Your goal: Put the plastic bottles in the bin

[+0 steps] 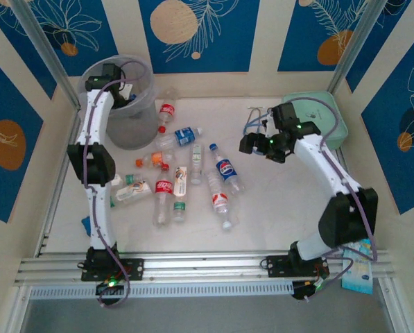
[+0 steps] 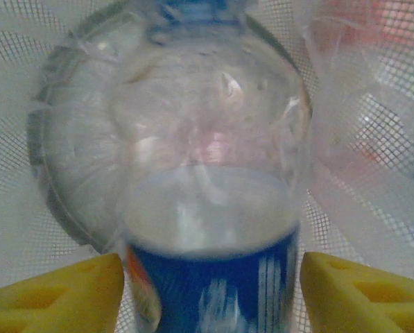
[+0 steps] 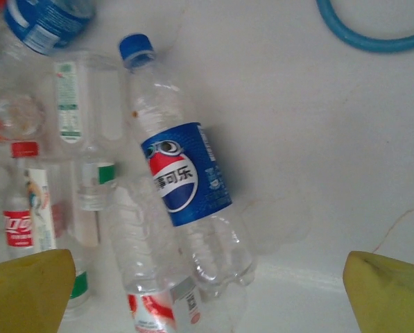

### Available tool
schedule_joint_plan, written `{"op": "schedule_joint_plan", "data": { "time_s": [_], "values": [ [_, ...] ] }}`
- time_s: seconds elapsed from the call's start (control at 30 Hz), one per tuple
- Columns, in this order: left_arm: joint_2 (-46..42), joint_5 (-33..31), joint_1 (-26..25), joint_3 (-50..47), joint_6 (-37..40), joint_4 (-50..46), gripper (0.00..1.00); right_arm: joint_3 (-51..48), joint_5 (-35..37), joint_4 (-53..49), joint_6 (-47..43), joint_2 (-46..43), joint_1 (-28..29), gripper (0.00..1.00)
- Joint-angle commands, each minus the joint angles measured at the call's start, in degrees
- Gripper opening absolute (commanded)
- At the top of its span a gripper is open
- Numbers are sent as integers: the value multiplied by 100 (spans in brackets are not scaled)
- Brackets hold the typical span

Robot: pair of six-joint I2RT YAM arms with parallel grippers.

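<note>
The right gripper will move down and back next, onto the Pepsi bottle's clear lower end [image 1: 236, 185] [image 3: 219, 255], because the bare tabletop along the bottle's open side leaves room for a finger.
My left gripper [image 1: 120, 89] hangs over the bin [image 1: 141, 121], a tall translucent grey-white bucket at the back left. In the left wrist view a clear bottle with a blue label [image 2: 193, 139] stands blurred between my yellow fingers [image 2: 61, 295], which stand apart from its sides; the left gripper [image 2: 210, 281] is open. The bin's meshed wall [image 2: 12, 229] lies behind it. Several plastic bottles [image 1: 182, 173] lie scattered mid-table. My right gripper [image 1: 252, 144] hovers open above them, and a blue-capped Pepsi bottle [image 3: 186, 173] lies below the right gripper [image 3: 210, 291], beside a red-labelled one [image 3: 151, 305].
A mint-green square case [image 1: 331, 118] stands at the back right behind the right arm. A blue-tubed stethoscope [image 3: 373, 38] lies on the white table near it. A red-labelled bottle [image 1: 166, 111] rests against the bin's right side. A metal rail [image 1: 207, 267] runs along the near edge.
</note>
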Motion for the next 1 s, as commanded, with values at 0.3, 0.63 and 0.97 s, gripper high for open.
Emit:
{"op": "schedule_joint_plan", "data": {
  "time_s": [0.3,0.63,0.97],
  "values": [
    [-1193,96,97,378,-72,169,100,58,-27,-468,-693,927,849,92],
    [-2790,-98,54,-230,-358,515,100,-587,250,-197,-578,1069,1207,89],
    [-5646,963,-413,-4555,-1409,2588,100,-780,56,244,-610,1451,1037,85]
  ]
}}
